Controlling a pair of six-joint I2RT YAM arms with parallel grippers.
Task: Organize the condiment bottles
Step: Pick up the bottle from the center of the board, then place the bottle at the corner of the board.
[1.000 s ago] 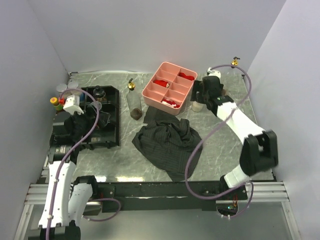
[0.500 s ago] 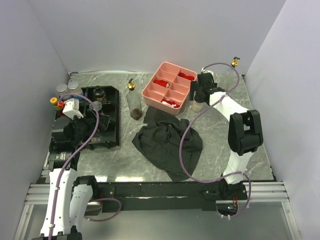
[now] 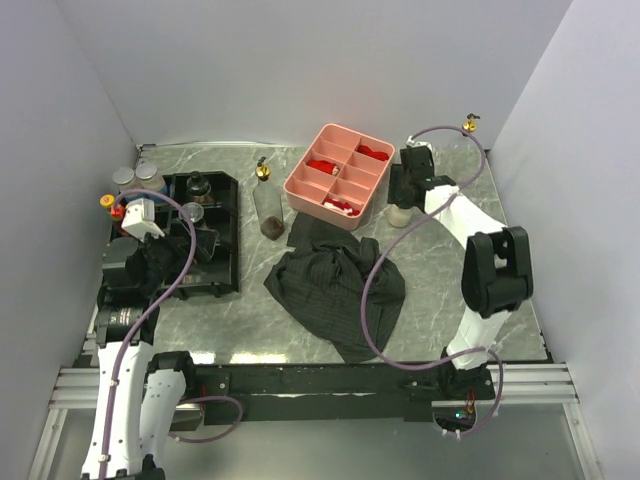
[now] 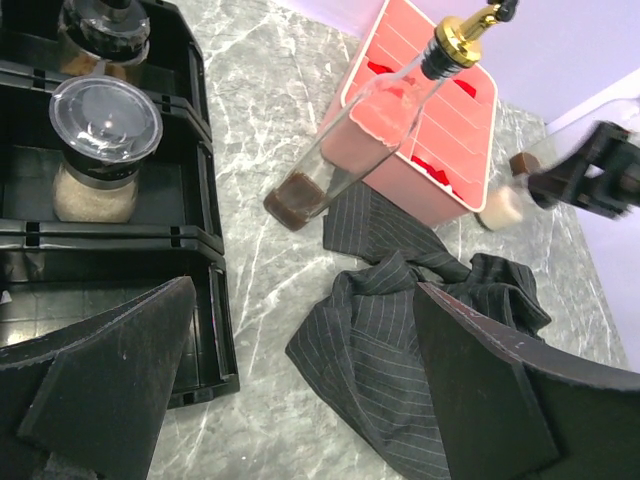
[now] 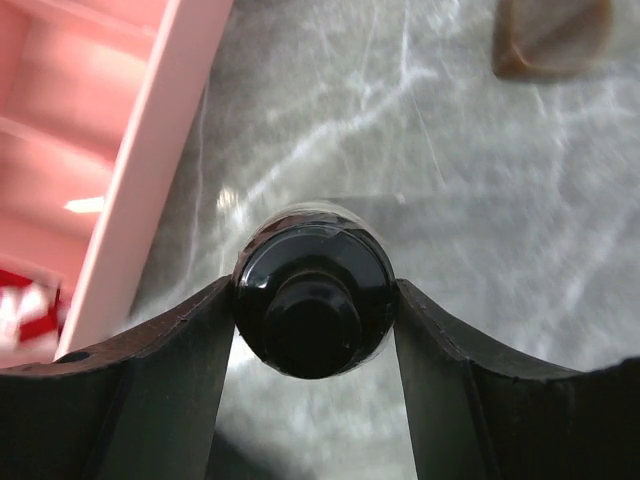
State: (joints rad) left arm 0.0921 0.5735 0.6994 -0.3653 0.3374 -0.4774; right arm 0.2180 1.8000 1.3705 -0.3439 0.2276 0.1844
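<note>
My right gripper will next carry the black-capped bottle back and to the left in the top view, and release it on the bare tabletop past the cloth.
My right gripper [image 5: 313,300] is shut on a small black-capped bottle [image 5: 313,290], one finger pressed against each side of it. That bottle [image 3: 398,212] is being lifted off the table just right of the pink tray, under the right gripper [image 3: 402,190]. A tall clear bottle with a gold spout [image 3: 266,200] stands between the two trays. A clear-lidded jar [image 4: 105,150] and a dark-capped bottle [image 4: 105,25] sit in the black tray [image 3: 228,230]. Grey-capped jars [image 3: 123,177] and a yellow-capped bottle [image 3: 108,202] stand left of it. My left gripper [image 4: 300,300] hangs open and empty high above the black tray.
The pink divided tray [image 3: 320,210] with red pieces sits at the back centre. A dark striped cloth [image 3: 335,285] lies crumpled in the middle of the table. A brown bottle [image 5: 550,35] stands just beyond the held one. Walls close in on three sides.
My right gripper's fingers have closed from wide open onto the black-capped bottle. The right arm has folded in closer to it. The left arm has barely shifted.
</note>
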